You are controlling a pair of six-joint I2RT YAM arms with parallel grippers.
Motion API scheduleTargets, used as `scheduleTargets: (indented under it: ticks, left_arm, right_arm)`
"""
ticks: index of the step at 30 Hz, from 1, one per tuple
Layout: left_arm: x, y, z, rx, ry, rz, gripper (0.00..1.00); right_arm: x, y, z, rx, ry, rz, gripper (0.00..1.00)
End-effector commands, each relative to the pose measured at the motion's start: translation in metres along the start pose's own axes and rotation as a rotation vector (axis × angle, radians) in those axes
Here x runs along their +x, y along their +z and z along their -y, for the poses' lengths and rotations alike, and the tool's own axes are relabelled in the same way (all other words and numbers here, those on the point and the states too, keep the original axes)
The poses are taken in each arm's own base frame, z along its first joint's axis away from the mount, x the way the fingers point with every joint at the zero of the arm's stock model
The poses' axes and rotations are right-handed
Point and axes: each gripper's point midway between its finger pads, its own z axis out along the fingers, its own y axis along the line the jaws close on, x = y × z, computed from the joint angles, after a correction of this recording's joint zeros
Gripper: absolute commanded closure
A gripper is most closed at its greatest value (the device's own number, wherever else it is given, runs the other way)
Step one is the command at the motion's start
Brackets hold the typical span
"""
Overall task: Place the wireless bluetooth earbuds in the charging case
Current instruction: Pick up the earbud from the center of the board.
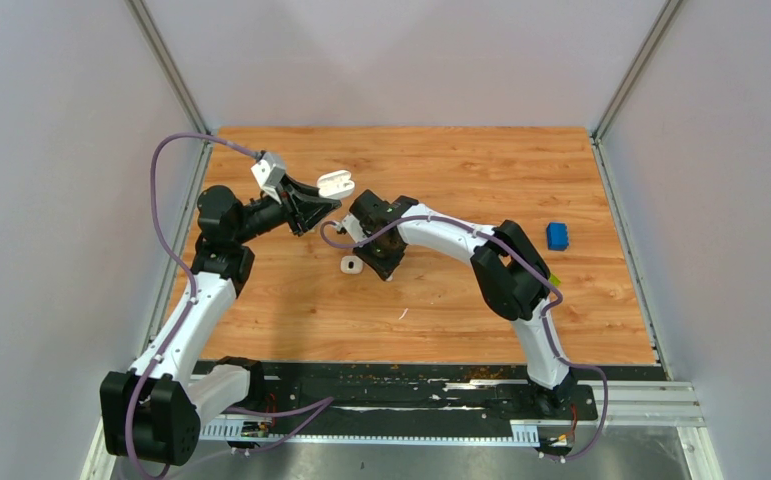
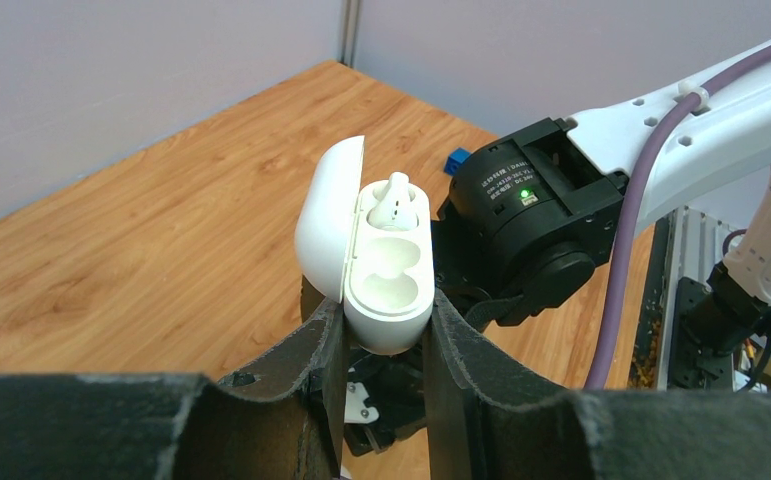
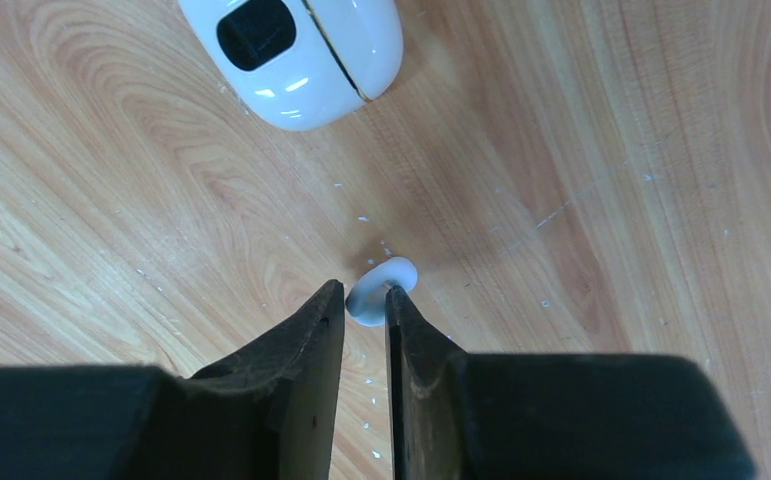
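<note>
My right gripper should edge toward the right in the wrist view to close on the second earbud (image 1: 389,278) (image 3: 385,281), since its far end lies that way from the gap.
My left gripper (image 2: 383,318) is shut on the white charging case (image 2: 393,295) and holds it above the table with its lid (image 2: 326,220) swung open. One white earbud (image 2: 394,199) stands in the far socket; the near socket is bare. In the top view the case (image 1: 336,183) sits at the left gripper's (image 1: 319,203) tips. My right gripper (image 3: 365,291) points down at the table, jaws parted by a narrow gap. A second earbud (image 3: 382,288) lies on the wood at its tips. The right fingertip (image 3: 395,300) overlaps it; the left tip stands just clear.
A white rounded object with a dark window (image 3: 291,55) lies on the table just beyond the right gripper, also visible from above (image 1: 351,265). A small blue block (image 1: 558,236) sits at the right. A thin white sliver (image 1: 402,314) lies nearer the front edge.
</note>
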Motion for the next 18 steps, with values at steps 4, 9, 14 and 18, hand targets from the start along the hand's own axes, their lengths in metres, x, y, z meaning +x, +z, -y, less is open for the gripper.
scheduleTargets:
  ticks: [4, 9, 14, 18]
  left_arm:
    - [-0.007, -0.001, -0.001, -0.008, 0.027, 0.024, 1.0]
    - [-0.006, -0.001, -0.002, -0.007, 0.02, 0.026, 1.0]
    - [-0.005, 0.001, -0.003, -0.007, 0.012, 0.027, 1.0]
    - [-0.005, 0.001, -0.004, -0.007, 0.009, 0.026, 1.0]
  right_arm:
    - [-0.005, -0.003, 0.026, 0.129, 0.008, 0.016, 0.8]
    - [-0.01, -0.013, 0.039, 0.179, 0.018, 0.037, 0.78]
    - [-0.009, -0.012, 0.042, 0.161, 0.032, 0.04, 0.78]
    - [-0.01, -0.012, 0.04, 0.135, 0.034, 0.047, 0.79]
